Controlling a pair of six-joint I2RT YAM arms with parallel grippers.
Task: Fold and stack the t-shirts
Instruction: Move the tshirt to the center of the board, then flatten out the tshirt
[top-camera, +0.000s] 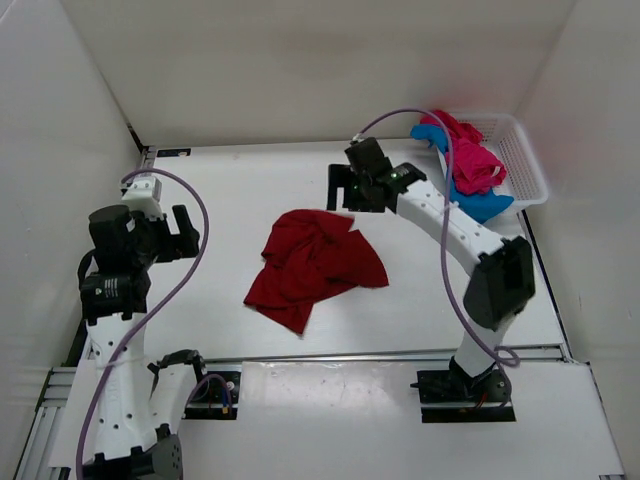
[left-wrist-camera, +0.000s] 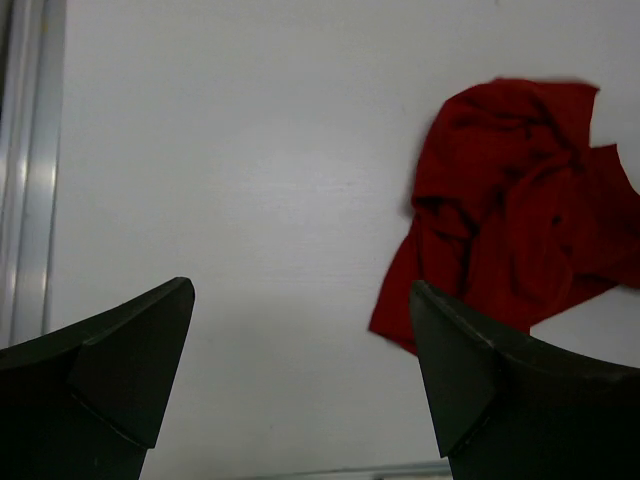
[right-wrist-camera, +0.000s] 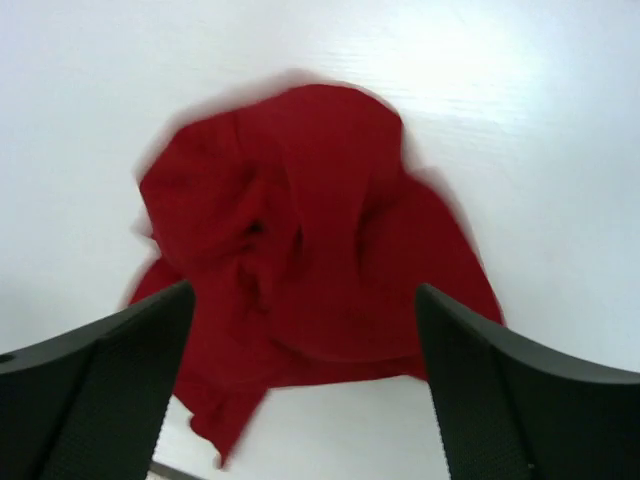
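The red shirt's corner (top-camera: 380, 279) (right-wrist-camera: 487, 307) on the basket's side lies below my right gripper and nearer my base, so I will move that gripper down and back onto it next.
A dark red t-shirt (top-camera: 315, 265) lies crumpled in a loose heap at the middle of the white table. It also shows in the left wrist view (left-wrist-camera: 520, 200) and the right wrist view (right-wrist-camera: 300, 230). A pink t-shirt (top-camera: 470, 160) and a blue t-shirt (top-camera: 487, 206) are bunched together in the white mesh basket (top-camera: 527, 160) at the back right. My right gripper (top-camera: 343, 190) (right-wrist-camera: 305, 290) hangs open above the far edge of the red shirt, holding nothing. My left gripper (top-camera: 186, 234) (left-wrist-camera: 302, 290) stands open over bare table, left of the red shirt.
White walls close in the table on the left, back and right. A metal rail (top-camera: 380, 355) runs across the near edge in front of the arm bases. Another rail (left-wrist-camera: 30, 170) lines the table's left side.
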